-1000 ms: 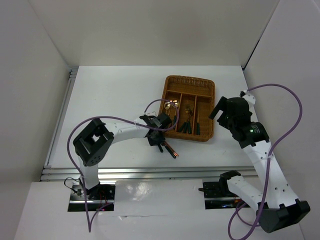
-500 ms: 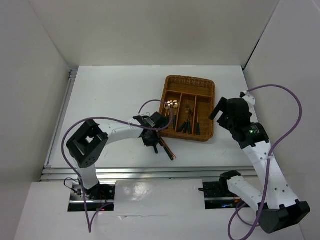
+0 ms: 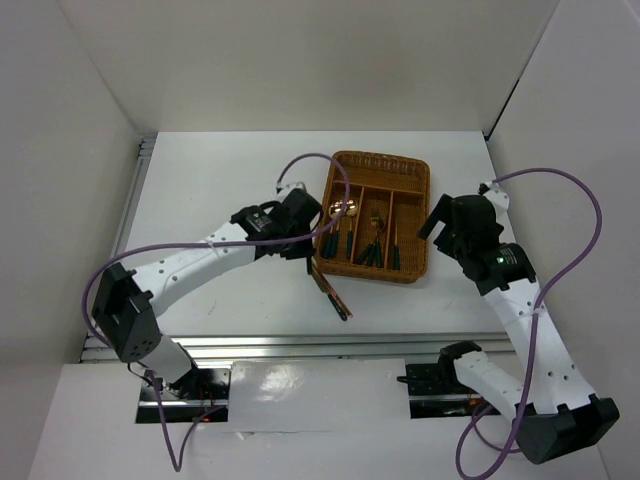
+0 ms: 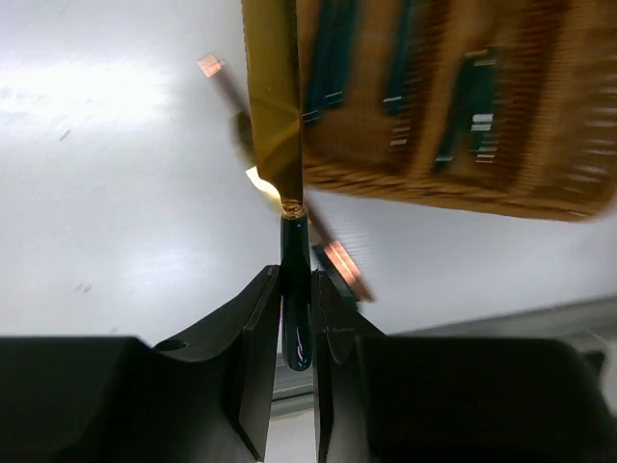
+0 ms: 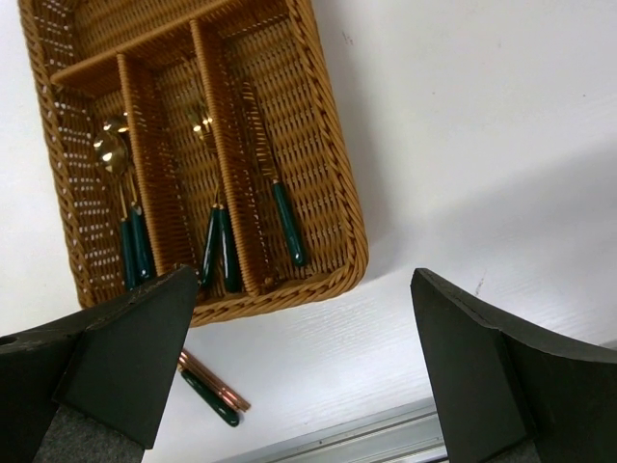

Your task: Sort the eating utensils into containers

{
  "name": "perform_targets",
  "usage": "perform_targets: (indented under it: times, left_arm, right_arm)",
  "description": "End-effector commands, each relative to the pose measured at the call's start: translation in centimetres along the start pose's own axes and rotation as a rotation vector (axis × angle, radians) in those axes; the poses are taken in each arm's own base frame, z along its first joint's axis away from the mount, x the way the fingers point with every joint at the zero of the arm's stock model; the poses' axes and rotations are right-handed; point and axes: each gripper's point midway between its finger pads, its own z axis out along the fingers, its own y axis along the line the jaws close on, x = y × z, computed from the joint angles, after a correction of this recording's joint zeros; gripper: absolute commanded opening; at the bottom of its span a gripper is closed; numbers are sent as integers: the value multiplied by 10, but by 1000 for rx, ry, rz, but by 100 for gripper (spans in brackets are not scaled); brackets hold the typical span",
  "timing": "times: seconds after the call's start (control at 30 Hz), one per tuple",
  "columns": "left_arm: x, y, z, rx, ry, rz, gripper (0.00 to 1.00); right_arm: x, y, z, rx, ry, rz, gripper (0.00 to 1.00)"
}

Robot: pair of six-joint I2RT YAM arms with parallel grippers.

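My left gripper will next move across and down into the lone knife's compartment (image 3: pixel 409 237) (image 4: pixel 576 125) to release, because the compartment is below it and to its right in the top view.
My left gripper (image 3: pixel 308 222) (image 4: pixel 296 280) is shut on the dark handle of a gold-bladed knife (image 4: pixel 273 106) and holds it above the table, by the left edge of the brown wicker tray (image 3: pixel 380 157). The tray also shows in the left wrist view (image 4: pixel 540 193) and the right wrist view (image 5: pixel 337 193). Its long compartments hold spoons (image 5: pixel 116 154), forks (image 5: pixel 217 241) and a knife (image 5: pixel 284 222). The brown chopsticks (image 3: pixel 330 292) (image 5: pixel 214 379) lie on the table in front of the tray, with one dark-handled utensil (image 5: pixel 207 397) beside them. My right gripper (image 3: pixel 455 225) (image 5: pixel 308 376) is open and empty, right of the tray.
The white table (image 3: pixel 220 190) is walled in by white panels at the back and sides. A metal rail (image 3: pixel 300 345) runs along its near edge, just in front of the chopsticks. Purple cables loop over both arms.
My left gripper has risen from the chopsticks and moved back and left to the tray's left edge, carrying the knife. The chopsticks stay on the table. The right arm has not moved.
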Motion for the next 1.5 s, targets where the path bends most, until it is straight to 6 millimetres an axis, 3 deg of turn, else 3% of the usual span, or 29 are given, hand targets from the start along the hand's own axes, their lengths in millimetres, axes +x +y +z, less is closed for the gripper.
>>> perform_targets:
  times: [0.0, 0.07, 0.1, 0.17, 0.3, 0.43, 0.47, 0.57, 0.63, 0.77, 1.0, 1.17, 1.33, 1.37, 1.43, 1.47]
  left_arm:
    - [-35, -58, -30, 246, -70, 166, 2]
    - [-37, -82, -22, 327, -55, 197, 5]
    - [-44, -106, -27, 419, -62, 212, 5]
    - [-43, -128, -21, 469, -49, 224, 8]
    - [-34, -174, 7, 549, -11, 264, 12]
    - [-32, -208, 20, 645, 8, 249, 13]
    - [-26, -212, 35, 646, 31, 253, 15]
    - [-23, -232, 39, 708, 38, 257, 16]
    - [-16, -235, 53, 714, 64, 250, 18]
    - [-17, -246, 58, 742, 68, 213, 19]
    - [-8, -236, 95, 658, 80, 139, 41]
    - [-7, -230, 99, 625, 81, 135, 55]
    - [-22, -225, 65, 614, 47, 172, 61]
    - [-32, -222, 43, 625, 14, 182, 61]
    - [-29, -205, 29, 595, 8, 189, 62]
    - [-40, -199, -4, 616, -34, 182, 62]
  right_arm:
    - [-16, 1, 6, 26, -63, 8, 100]
    - [-18, 4, 9, 26, -63, 8, 100]
    - [-18, 4, 9, 26, -63, 8, 100]
    - [-18, 5, 13, 33, -53, 3, 100]
    - [-19, 4, 14, 49, -53, -1, 100]
    - [-29, 2, 5, 50, -87, 10, 100]
    - [-28, -1, 5, 64, -83, 6, 100]
    - [-31, -1, -2, 54, -96, 23, 100]
    - [-30, -2, -2, 60, -89, 19, 100]
    - [-24, -4, -1, 57, -77, 16, 100]
    - [-23, -3, -1, 50, -72, 16, 100]
    - [-28, -1, -6, 38, -87, 24, 100]
    - [-29, -3, -10, 33, -94, 27, 100]
    - [-28, -2, -11, 25, -88, 27, 100]
    - [-28, -2, -11, 25, -88, 27, 100]
    - [-25, 0, -9, 17, -82, 27, 100]
